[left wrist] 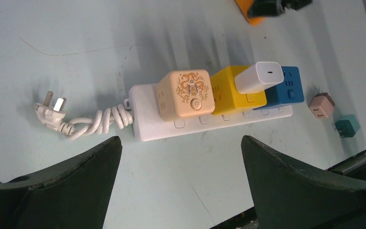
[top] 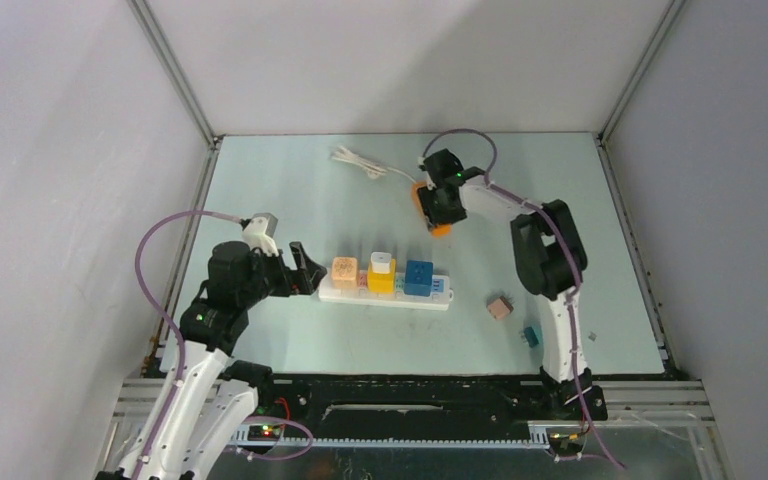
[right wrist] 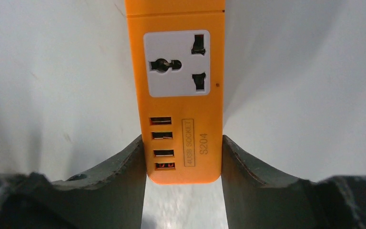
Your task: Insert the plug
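The robot's right gripper should next carry the socket block back to the clear tabletop between strip and pink cube (top: 471, 270) and let go of it there, since that spot lies back from the right gripper.
An orange socket block (right wrist: 181, 71) with one universal outlet and several USB ports lies at the far middle of the table (top: 442, 228). My right gripper (right wrist: 182, 143) is shut on its near end, a finger pressed against each side. A white cord (top: 360, 160) trails left from it. The white power strip (left wrist: 145, 126) lies mid-table carrying a beige cube (left wrist: 186, 93), a yellow cube (left wrist: 228, 88) with a white charger (left wrist: 258, 76), and a blue cube (left wrist: 288, 88). The strip's coiled cord ends in a white three-pin plug (left wrist: 52, 107) lying loose. My left gripper (left wrist: 181, 140) hangs open just short of the strip's left end.
A pink cube adapter (top: 500, 307) and a teal one (top: 531, 336) lie loose right of the strip, near the right arm's base. Grey walls with metal rails enclose the table on three sides. A black rail runs along the near edge.
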You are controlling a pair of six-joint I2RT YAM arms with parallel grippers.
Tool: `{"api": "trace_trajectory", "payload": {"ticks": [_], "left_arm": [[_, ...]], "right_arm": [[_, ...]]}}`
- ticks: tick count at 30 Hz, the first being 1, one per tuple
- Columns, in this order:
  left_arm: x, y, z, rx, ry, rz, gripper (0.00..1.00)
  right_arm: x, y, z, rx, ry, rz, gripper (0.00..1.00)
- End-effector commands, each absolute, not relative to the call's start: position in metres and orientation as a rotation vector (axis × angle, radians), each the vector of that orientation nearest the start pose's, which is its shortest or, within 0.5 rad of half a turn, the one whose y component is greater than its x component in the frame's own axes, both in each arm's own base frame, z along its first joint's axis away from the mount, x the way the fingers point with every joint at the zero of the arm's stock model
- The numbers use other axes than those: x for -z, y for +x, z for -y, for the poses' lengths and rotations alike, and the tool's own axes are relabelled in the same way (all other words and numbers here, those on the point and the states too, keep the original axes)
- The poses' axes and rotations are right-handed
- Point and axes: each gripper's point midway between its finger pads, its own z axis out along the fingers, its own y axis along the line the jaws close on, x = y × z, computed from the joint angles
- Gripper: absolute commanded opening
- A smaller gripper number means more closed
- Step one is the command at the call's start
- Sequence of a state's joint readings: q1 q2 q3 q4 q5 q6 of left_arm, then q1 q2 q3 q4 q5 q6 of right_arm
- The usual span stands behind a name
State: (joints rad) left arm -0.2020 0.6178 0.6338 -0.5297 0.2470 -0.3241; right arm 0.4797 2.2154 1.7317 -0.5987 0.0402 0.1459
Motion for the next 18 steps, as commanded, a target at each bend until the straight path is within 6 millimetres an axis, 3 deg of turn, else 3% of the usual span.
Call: {"api": "trace_trajectory", "payload": {"ticks": [1, 5, 10, 18], "left_arm": [[-0.177, 0.224, 0.107, 0.612, 0.033, -2.093, 0.98], [-0.178, 0.223, 0.109, 0.624, 0.042, -2.086, 0.98], [-0.182, 0.222, 0.109, 0.629, 0.049, -2.066, 0.98], [-0.185, 0.221, 0.109, 0.633, 0.049, -2.054, 0.98]], "right_arm": [[-0.075, 0.426, -0.188, -0.055, -0.185, -2.560, 0.11], [-0.067, 0.385, -0.161, 0.016, -0.108, -2.599, 0.10], [-0.056, 0.348, -0.136, 0.100, -0.052, -2.654, 0.11], [-0.041, 0.314, -0.147, 0.057, -0.087, -2.714, 0.12]]}}
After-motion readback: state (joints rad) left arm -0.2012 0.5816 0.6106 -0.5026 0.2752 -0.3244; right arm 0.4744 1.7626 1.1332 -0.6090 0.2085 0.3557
